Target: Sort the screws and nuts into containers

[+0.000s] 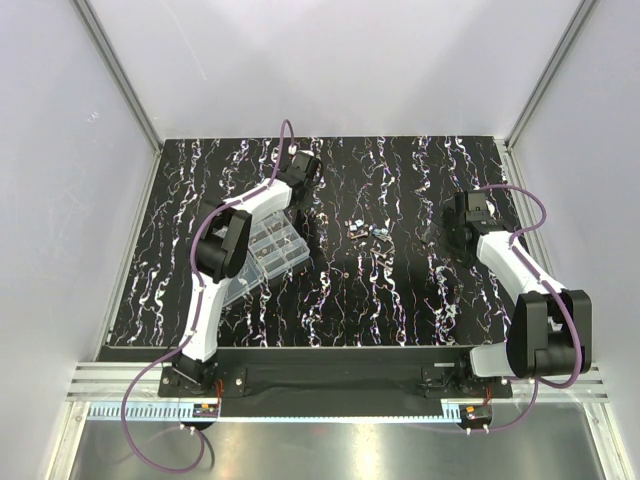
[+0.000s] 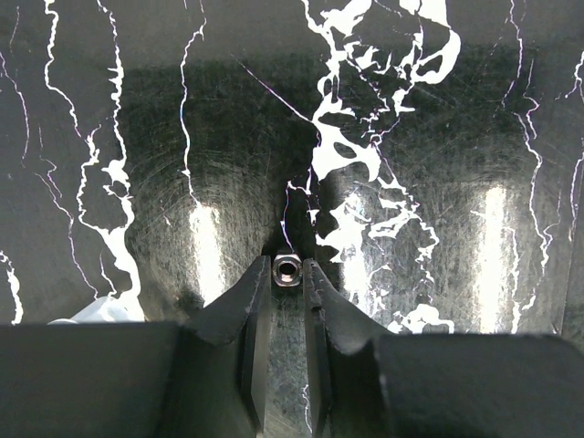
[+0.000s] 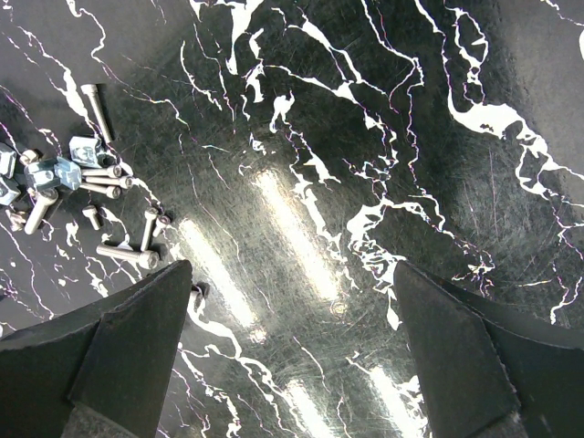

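Observation:
The container beside the lid [image 1: 266, 250] is to the left of my left gripper in the top view, so I need to lift the gripper back over it next to release the nut.
My left gripper [image 2: 287, 273] is shut on a small silvery hexagonal nut [image 2: 287, 270], pinched between the very tips, right at the dark marbled tabletop. In the top view this gripper [image 1: 305, 171] is at the far left-centre of the table, beyond the clear organiser box of containers [image 1: 262, 262]. A loose heap of screws [image 3: 109, 178] and bluish-silver nuts [image 3: 57, 172] lies at the left of the right wrist view and mid-table in the top view [image 1: 366, 229]. My right gripper [image 3: 292, 266] hangs open over bare table to the right of that heap, holding nothing.
The organiser's flat clear lid [image 1: 233, 290] lies open toward the near left. One tiny dark piece [image 3: 198, 293] sits beside my right gripper's left fingertip. Grey walls with metal rails [image 1: 120, 90] close in the table's left, back and right.

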### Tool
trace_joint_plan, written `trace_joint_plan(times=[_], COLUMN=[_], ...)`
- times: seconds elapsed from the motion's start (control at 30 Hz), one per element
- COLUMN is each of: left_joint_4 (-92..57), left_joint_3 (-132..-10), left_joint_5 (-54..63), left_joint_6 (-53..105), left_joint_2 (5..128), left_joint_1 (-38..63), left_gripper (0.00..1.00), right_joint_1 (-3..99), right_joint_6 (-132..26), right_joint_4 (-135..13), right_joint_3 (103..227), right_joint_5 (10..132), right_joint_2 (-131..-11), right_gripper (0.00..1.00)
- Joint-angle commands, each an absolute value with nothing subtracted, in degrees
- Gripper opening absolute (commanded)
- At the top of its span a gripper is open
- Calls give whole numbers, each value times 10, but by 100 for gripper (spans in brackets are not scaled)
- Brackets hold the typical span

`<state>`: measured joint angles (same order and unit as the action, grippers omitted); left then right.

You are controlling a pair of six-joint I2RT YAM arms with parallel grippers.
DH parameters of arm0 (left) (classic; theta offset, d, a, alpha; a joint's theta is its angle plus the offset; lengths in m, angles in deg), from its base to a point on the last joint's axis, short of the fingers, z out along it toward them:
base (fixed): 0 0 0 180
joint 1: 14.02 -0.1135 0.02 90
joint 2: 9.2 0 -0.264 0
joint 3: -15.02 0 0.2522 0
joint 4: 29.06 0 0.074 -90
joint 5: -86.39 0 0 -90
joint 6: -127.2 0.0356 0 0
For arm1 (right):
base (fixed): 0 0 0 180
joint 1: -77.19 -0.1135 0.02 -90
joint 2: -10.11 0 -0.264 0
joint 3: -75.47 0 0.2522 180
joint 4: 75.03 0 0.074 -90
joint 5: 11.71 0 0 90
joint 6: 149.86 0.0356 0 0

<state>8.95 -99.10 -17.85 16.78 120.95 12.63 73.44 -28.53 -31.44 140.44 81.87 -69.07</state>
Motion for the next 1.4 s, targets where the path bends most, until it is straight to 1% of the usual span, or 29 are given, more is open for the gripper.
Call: trace_joint_plan(times=[0.0, 0.2, 0.37, 0.53, 0.73, 0.87, 0.97, 1.17, 1.37], left_joint_4=[76, 59, 74, 84, 109, 115, 133, 148, 130], left_joint_3=[-984, -970, -972, -938, -843, -735, -685, -614, -597], left_joint_5=[-184, -164, -160, -175, -201, -214, -236, -251, -277], left_joint_6=[191, 209, 216, 209, 172, 144, 124, 94, 98], left_joint_2=[1192, 1154, 1128, 1074, 970, 865, 815, 772, 799], left_joint_1=[124, 125, 132, 147, 165, 176, 181, 180, 179], left_gripper=[13, 14, 14, 14, 14, 14, 14, 14, 14], right_joint_1=[732, 732, 732, 732, 732, 732, 732, 732, 732], right_joint_6=[-285, -284, -282, -285, -287, -291, -290, -284, -284], right_joint_4=[-318, -319, -318, -319, -319, -317, -321, -323, -322], right_joint_3=[1427, 1428, 1428, 1432, 1427, 1421, 1416, 1409, 1413], right_joint_5=[827, 825, 824, 821, 817, 815, 810, 805, 802], right_joint_2=[-691, -692, -689, -689, -678, -672, -671, -667, -670], right_gripper=[100, 100, 100, 100, 100, 100, 100, 100, 100])
